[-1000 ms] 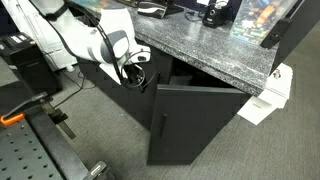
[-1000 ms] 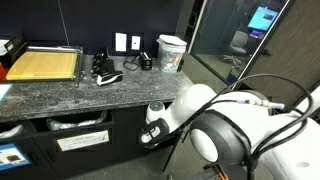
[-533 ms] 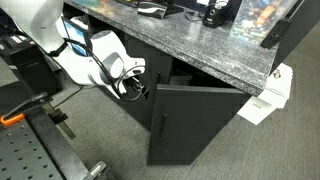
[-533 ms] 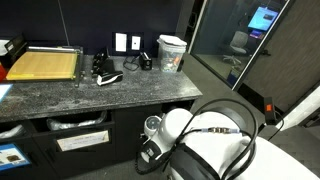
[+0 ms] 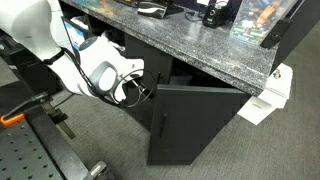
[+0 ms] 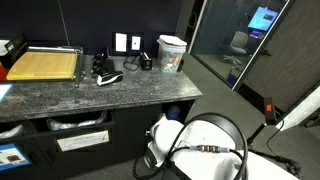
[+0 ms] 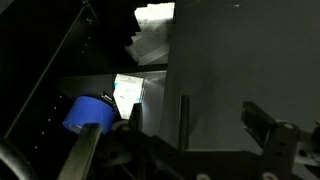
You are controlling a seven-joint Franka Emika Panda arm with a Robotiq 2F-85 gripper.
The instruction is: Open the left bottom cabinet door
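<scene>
The robot's gripper will next move its spread fingers forward to either side of the cabinet door's upright handle and close, since that handle stands ahead, beside the cabinet's opening.
The left bottom cabinet door [image 5: 122, 118] is a black panel under the granite counter [image 5: 215, 50], mostly hidden behind my arm. What shows lies in line with the cabinet front, and I cannot tell if it is ajar. My gripper [image 5: 137, 89] hangs just in front of its upper right corner, fingers apart and empty. In the wrist view my gripper [image 7: 198, 125] is open. Beyond it stands the matching door [image 7: 240, 70] with its slim bar handle [image 7: 183, 120]. A dark slanted edge [image 7: 45, 80] at the left may be the left door.
The matching door with the handle [image 5: 200, 125] stands swung out to the right of my gripper. Inside the cabinet are a blue object [image 7: 85, 112] and white packets [image 7: 150, 40]. Black-fronted compartments [image 6: 80, 140] sit under the counter. A black frame [image 5: 40, 110] stands beside my arm.
My arm has drawn back and down from the cabinet, and the gripper has dropped slightly. The handle door has not moved. My arm fills more of the lower part of an exterior view.
</scene>
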